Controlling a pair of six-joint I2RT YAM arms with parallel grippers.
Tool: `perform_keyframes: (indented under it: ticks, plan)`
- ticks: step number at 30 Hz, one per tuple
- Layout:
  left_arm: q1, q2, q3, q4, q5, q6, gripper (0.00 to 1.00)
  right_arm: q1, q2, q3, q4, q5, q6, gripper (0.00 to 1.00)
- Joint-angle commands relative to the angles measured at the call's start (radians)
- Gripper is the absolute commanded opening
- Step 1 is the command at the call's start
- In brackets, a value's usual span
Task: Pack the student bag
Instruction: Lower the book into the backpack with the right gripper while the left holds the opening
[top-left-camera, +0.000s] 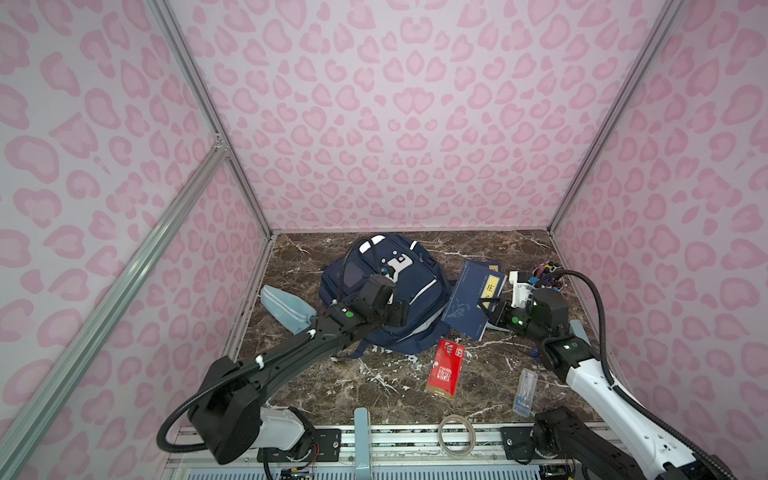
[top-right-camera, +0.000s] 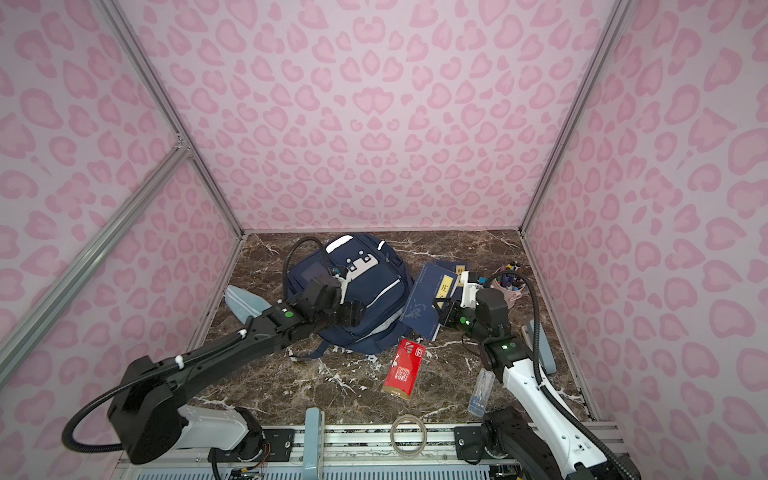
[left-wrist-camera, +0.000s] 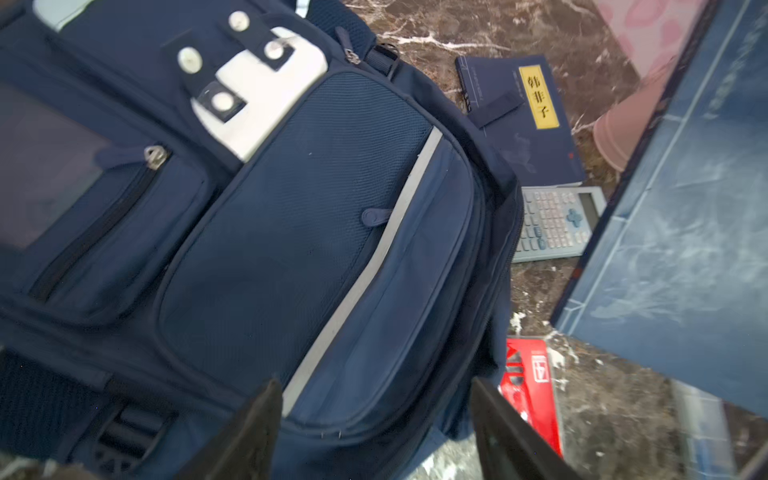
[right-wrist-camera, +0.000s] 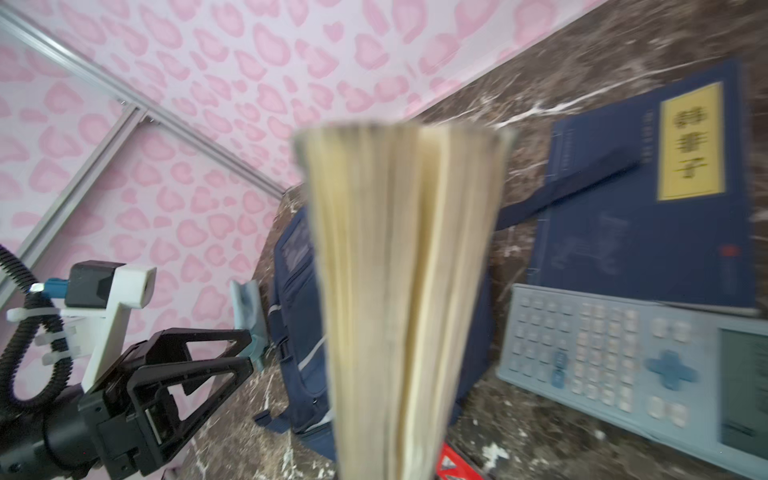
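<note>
I will bring my right gripper toward the bag and into its side facing the calculator (top-left-camera: 436, 321) (right-wrist-camera: 476, 342) to release the blue book, as that side is nearest the book.
The student bag (top-left-camera: 428, 316) (top-right-camera: 374, 286) lies flat on the marble table, navy with white patches and grey stripes. Its front pockets (left-wrist-camera: 291, 208) are zipped. My left gripper (top-left-camera: 395, 311) (left-wrist-camera: 374, 386) hovers just above the bag's lower front pocket, open, with nothing between its fingers. My right gripper (top-left-camera: 492, 309) is shut on a blue book (top-left-camera: 469, 299), which it holds tilted up off the table beside the bag's right side. The book's yellowed page edge (right-wrist-camera: 399, 291) fills the right wrist view and hides the fingers.
A second blue book (left-wrist-camera: 519, 120) and a grey calculator (left-wrist-camera: 552, 224) lie right of the bag. A red booklet (top-left-camera: 445, 370) lies in front, a light-blue pouch (top-left-camera: 284, 307) at the left, a pen cup (top-left-camera: 548, 276) at the far right. A clear case (top-left-camera: 525, 392) and tape roll (top-left-camera: 457, 432) sit near the front edge.
</note>
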Motion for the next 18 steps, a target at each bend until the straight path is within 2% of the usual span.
perform_keyframes:
  ticks: [1,7,11,13,14,15,16,18]
  plan:
    - [-0.021,0.138,0.088,-0.043,-0.067,0.150,0.74,-0.057,-0.050,-0.038,-0.018,0.027,0.009,0.00]
    - [-0.053,0.329,0.203,-0.053,-0.046,0.188,0.76,-0.108,-0.041,-0.057,-0.011,-0.033,0.007,0.00]
    - [-0.073,0.415,0.251,-0.074,-0.109,0.199,0.79,-0.125,-0.025,-0.075,0.018,-0.046,0.022,0.00]
    - [-0.079,0.453,0.276,-0.082,-0.149,0.206,0.75,-0.124,-0.012,-0.081,0.036,-0.060,0.032,0.00]
    - [-0.080,0.465,0.292,-0.096,-0.165,0.206,0.70,-0.125,-0.006,-0.083,0.042,-0.068,0.040,0.00]
    - [-0.080,0.473,0.307,-0.109,-0.174,0.203,0.61,-0.124,0.000,-0.086,0.054,-0.078,0.050,0.00]
    - [-0.080,0.467,0.315,-0.118,-0.175,0.201,0.48,-0.125,0.006,-0.088,0.065,-0.092,0.059,0.00]
    - [-0.080,0.430,0.318,-0.118,-0.165,0.200,0.06,-0.125,0.012,-0.089,0.071,-0.106,0.074,0.00]
